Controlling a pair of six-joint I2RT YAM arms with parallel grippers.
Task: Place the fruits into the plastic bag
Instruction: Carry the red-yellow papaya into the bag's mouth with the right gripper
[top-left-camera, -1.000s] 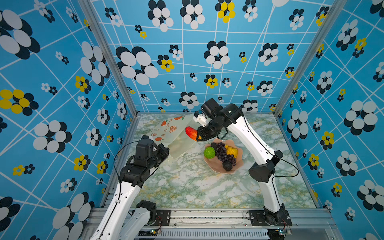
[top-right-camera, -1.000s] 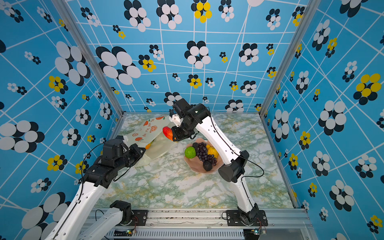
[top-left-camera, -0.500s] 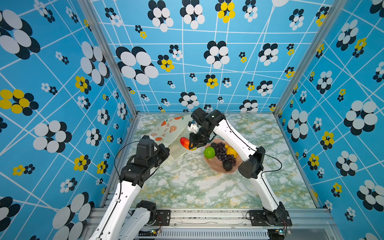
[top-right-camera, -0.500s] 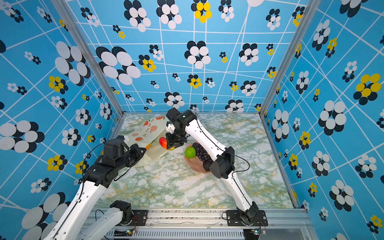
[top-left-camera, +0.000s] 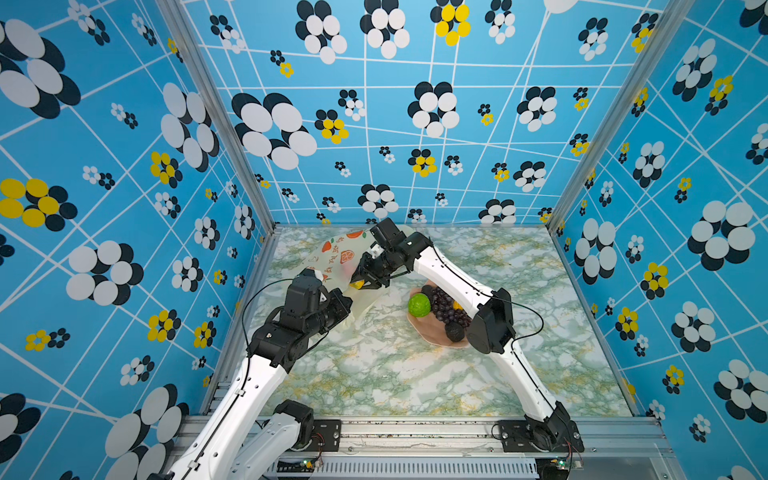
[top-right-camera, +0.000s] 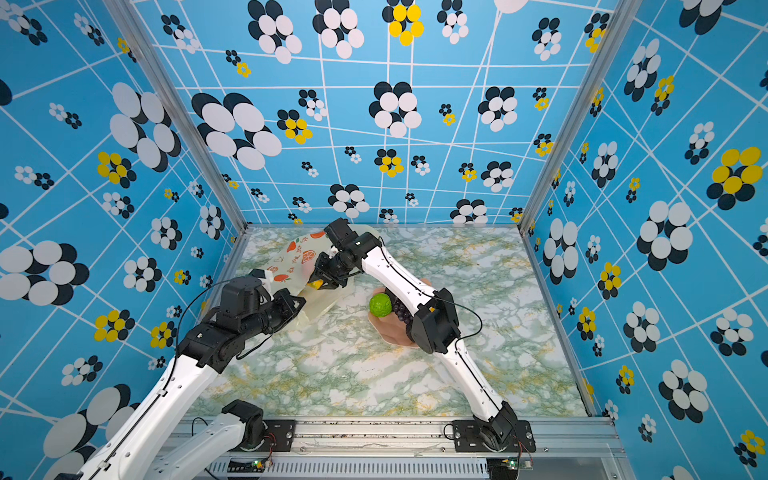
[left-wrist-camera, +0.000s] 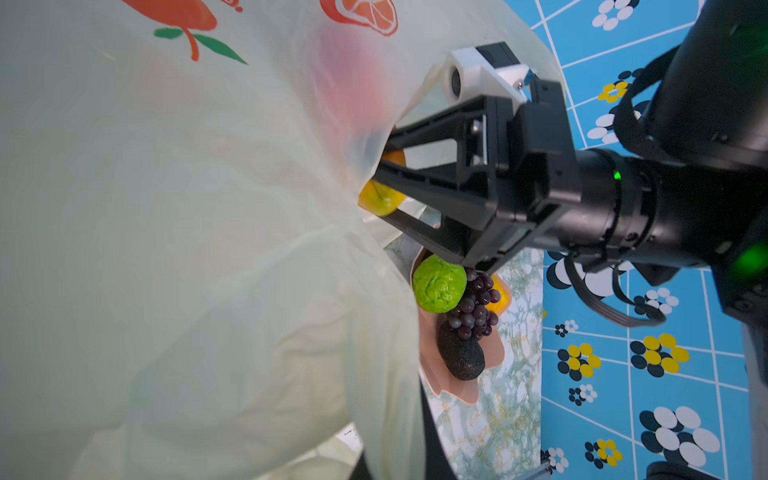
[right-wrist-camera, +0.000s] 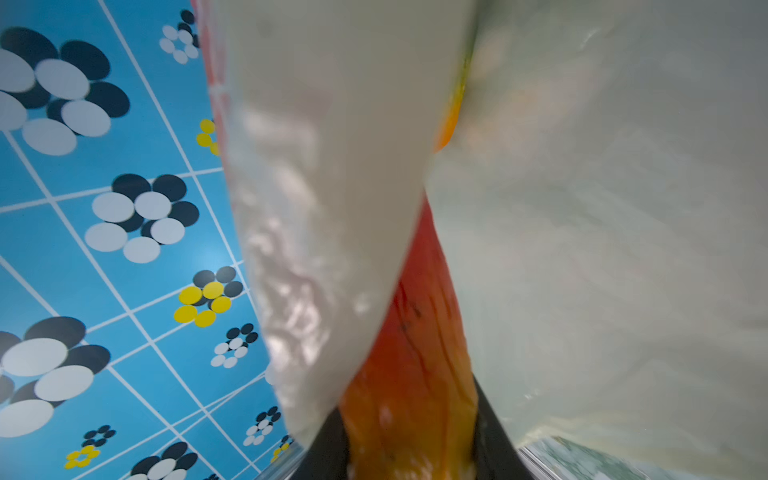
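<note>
Because the fruit's yellow end still sticks out of the bag, I need to lower my right gripper deeper into the bag's opening (top-left-camera: 350, 277) (right-wrist-camera: 438, 180) and release the red-yellow fruit.
The plastic bag (top-left-camera: 332, 257) (top-right-camera: 291, 257) (left-wrist-camera: 166, 249) lies at the back left of the table, pale and printed with orange slices. My left gripper (top-left-camera: 345, 306) (top-right-camera: 297, 305) (left-wrist-camera: 395, 457) is shut on its near edge and holds the mouth up. My right gripper (top-left-camera: 358, 282) (top-right-camera: 316, 284) (right-wrist-camera: 411, 449) is shut on a red-yellow fruit (left-wrist-camera: 380, 197) (right-wrist-camera: 415, 374), pushed into the bag's mouth; its red end shows through the film. A lime (top-left-camera: 418, 304) (left-wrist-camera: 438, 283), a grape bunch (top-left-camera: 446, 307) (left-wrist-camera: 476, 307), a dark bumpy oval (top-left-camera: 454, 331) and a yellow piece (left-wrist-camera: 496, 297) lie in the bowl.
The pink scalloped bowl (top-left-camera: 432, 336) (top-right-camera: 390, 332) (left-wrist-camera: 432, 374) sits mid-table, partly under my right arm's elbow (top-left-camera: 490, 320). Blue flowered walls close in the marble-patterned table (top-left-camera: 395, 374) on three sides.
My right gripper has carried the red-yellow fruit left and down from beside the bowl into the bag's mouth. The left arm and the bag's held edge have moved a little to the right.
</note>
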